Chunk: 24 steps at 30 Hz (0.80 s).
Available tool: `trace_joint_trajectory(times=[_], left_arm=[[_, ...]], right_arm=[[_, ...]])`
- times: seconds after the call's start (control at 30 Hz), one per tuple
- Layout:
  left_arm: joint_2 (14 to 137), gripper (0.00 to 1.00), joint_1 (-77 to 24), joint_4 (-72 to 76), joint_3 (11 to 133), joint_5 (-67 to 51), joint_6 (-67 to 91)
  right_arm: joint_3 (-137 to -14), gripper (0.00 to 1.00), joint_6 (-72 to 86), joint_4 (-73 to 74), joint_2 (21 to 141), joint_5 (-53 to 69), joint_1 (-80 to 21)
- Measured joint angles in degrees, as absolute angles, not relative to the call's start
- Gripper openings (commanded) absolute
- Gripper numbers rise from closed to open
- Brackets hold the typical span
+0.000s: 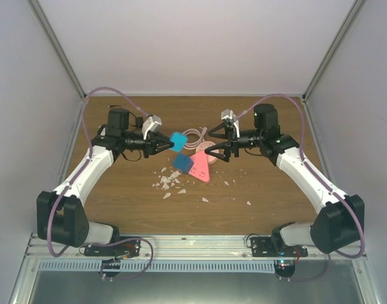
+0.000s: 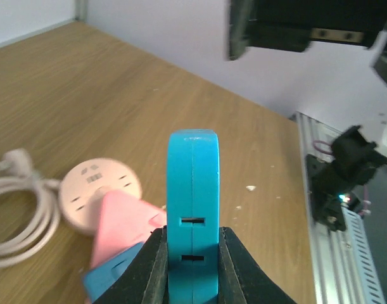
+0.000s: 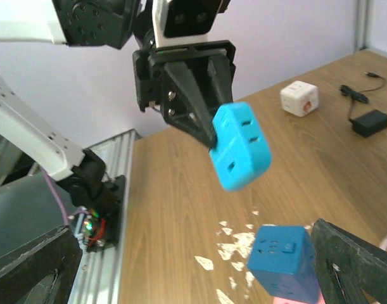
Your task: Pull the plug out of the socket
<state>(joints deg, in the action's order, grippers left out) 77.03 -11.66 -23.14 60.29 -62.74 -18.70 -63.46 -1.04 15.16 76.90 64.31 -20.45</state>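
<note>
My left gripper travels left in the top view and down to bare wood near the black adapter next. It releases the plug there, since it's apart from the socket.
My left gripper (image 1: 166, 143) is shut on a light cyan cube plug (image 1: 177, 140) and holds it in the air, apart from the socket. The left wrist view shows the plug (image 2: 193, 209) clamped between both jaws. The salmon-pink triangular socket (image 1: 201, 167) lies flat on the table mid-view, also seen in the left wrist view (image 2: 120, 221). A darker blue cube plug (image 1: 182, 163) sits on its left corner, shown too in the right wrist view (image 3: 282, 263). My right gripper (image 1: 214, 144) is open and empty just right of the socket, its fingers (image 3: 348, 266) wide apart.
A round pink disc (image 2: 98, 189) and a coiled white cable (image 2: 22, 212) lie behind the socket. White flakes (image 1: 170, 183) litter the wood in front of it. A white cube (image 3: 299, 98) and a black adapter (image 3: 370, 121) lie further off. The metal rail (image 1: 193, 244) runs along the near edge.
</note>
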Motion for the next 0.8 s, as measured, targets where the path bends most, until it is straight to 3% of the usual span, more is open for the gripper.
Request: trace_joint_trajectory(times=[0.5,0.8], left_arm=[[94.6,0.00,9.7,-26.3,61.8,-58.1,-19.0],[102.5,0.00,14.8,-25.9,62.0,-52.0,-18.0]], right_arm=[[-54.4,1.00,-9.7,15.7,71.7,54.9,-20.2],[-50.2,1.00,-10.3,14.9,69.8,52.8,-20.1]])
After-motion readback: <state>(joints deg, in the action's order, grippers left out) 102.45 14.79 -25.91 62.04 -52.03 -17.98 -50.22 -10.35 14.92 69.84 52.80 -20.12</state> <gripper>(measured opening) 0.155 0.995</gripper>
